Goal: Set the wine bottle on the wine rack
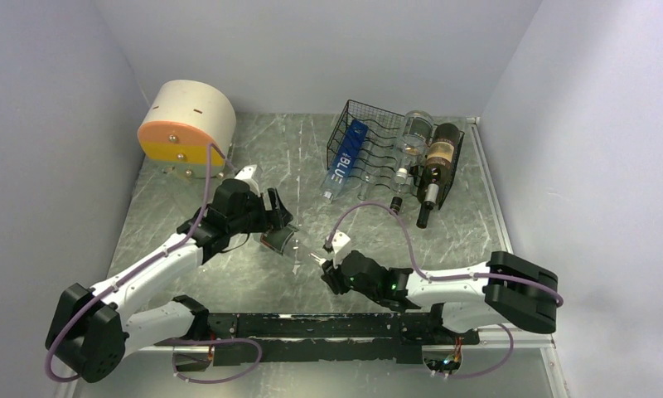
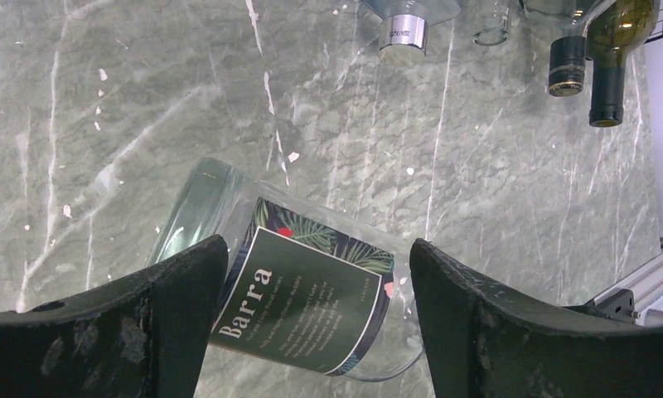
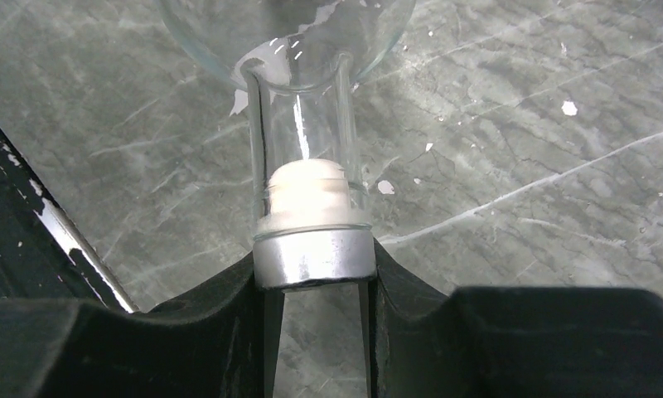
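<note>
The gripper's fingers pinch only the tip of the silver cap (image 1: pixel 321 262) (image 3: pixel 314 255), short of the neck of the bottle. The robot's right gripper should next stay at the bottle's neck end and open to let it go.
The wine bottle (image 1: pixel 283 241) is clear glass with a dark green "Barra" label and lies on its side on the marble table between my arms. My left gripper (image 1: pixel 277 217) is open, and in the left wrist view (image 2: pixel 316 253) its jaws straddle the labelled body (image 2: pixel 299 303). Both fingers stand open over the bottle, and neither grips it. My right gripper (image 1: pixel 323 260) is shut on the bottle's silver cap (image 3: pixel 314 255) at the neck end. The black wire wine rack (image 1: pixel 376 138) stands at the back right.
The rack holds a blue-labelled bottle (image 1: pixel 345 162), a clear bottle (image 1: pixel 415 133) and a dark bottle (image 1: pixel 441 156), necks pointing toward me (image 2: pixel 567 66). A cream and orange drum (image 1: pixel 186 124) sits back left. Walls close in on three sides.
</note>
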Available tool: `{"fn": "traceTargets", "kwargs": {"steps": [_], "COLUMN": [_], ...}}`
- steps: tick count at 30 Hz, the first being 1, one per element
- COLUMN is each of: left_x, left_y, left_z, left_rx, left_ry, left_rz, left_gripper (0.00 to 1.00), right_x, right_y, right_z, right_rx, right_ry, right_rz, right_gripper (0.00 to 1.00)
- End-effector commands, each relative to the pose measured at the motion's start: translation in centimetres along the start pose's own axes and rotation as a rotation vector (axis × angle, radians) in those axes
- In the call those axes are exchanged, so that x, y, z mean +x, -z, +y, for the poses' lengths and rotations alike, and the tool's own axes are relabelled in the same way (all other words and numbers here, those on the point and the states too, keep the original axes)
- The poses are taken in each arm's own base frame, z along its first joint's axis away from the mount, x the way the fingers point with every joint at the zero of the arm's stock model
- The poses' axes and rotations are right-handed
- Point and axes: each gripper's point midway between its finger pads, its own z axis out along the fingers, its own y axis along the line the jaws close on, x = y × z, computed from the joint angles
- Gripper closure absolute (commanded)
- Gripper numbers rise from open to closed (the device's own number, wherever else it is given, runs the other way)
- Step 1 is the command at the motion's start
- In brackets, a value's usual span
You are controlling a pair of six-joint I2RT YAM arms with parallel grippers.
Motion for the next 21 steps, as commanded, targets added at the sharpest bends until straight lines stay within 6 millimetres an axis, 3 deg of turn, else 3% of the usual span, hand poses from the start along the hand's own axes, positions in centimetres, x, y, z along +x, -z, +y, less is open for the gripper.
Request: {"fn": "traceTargets", "kwargs": {"steps": [1,12,18,21], "left_x": [2.1,1.5,1.7,2.0], "left_y": [-0.4,-0.6,-0.7,-0.8], "left_z": [1.0,0.4,0.4,0.6], "left_rx": [-0.027,-0.01,-0.01,-0.015], "left_ry": [-0.006,-0.025,-0.03,-0.024], "left_rz": [0.089,0.099,0.109,0.117], "left_gripper": [0.14,0.15,0.15,0.15], "right_x": [-1.7,-0.2,-1.1,-1.0], "right_y": [-0.5,-2.1,-2.3,-2.6], "right_z": [0.6,1.0,1.1,1.0], "right_rx": [-0.019,0.026,0.059,0.075], "right_ry": [-0.019,-0.055,-0.055,-0.046], "right_rz": [-0.055,0.102,0.135,0.165], "right_gripper": [0.91,0.76,0.5,0.44]}}
